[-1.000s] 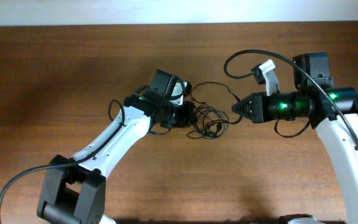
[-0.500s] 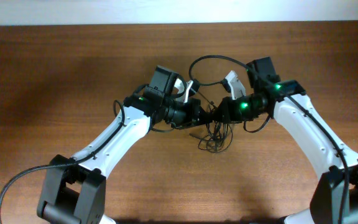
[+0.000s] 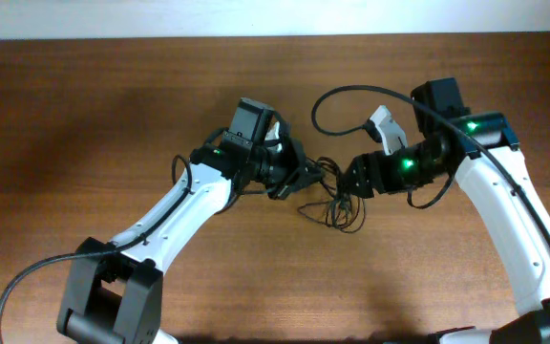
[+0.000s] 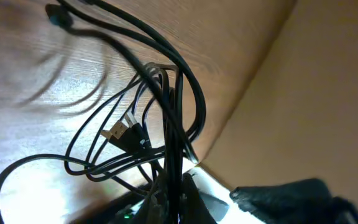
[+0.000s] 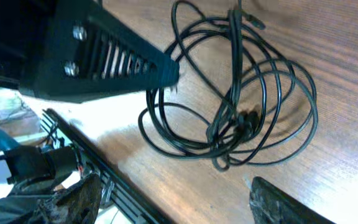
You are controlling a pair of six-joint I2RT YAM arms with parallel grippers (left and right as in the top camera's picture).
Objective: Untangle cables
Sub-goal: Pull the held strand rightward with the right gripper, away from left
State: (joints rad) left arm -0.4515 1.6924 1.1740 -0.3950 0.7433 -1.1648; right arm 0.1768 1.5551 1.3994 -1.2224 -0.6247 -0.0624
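Note:
The wood on the bare tabletop to the left in the overhead view is clear. I should move my left gripper there next and lower it to release the bundle.
The cables [image 3: 337, 203] are thin black cords in a looped tangle on the wooden table between the two arms. In the overhead view my left gripper [image 3: 301, 178] is shut on several strands at the tangle's left edge. The left wrist view shows those cables [image 4: 160, 118] running down into the closed jaws of my left gripper [image 4: 174, 190]. My right gripper [image 3: 351, 178] is open just right of the tangle. In the right wrist view its fingers [image 5: 76, 199] stand wide apart, the cables [image 5: 235, 118] lie loose ahead of them, and my right gripper [image 5: 179, 202] holds nothing.
The left gripper's black finger [image 5: 104, 56] reaches in over the tangle in the right wrist view. A thick black arm cable [image 3: 337, 96] arcs above the right arm. The wooden table [image 3: 113, 105] meets a pale wall at the far edge.
My right gripper, shut a second ago, moved down a little and opened. The tangle shifted slightly. The left gripper, open a second ago, closed on the cables.

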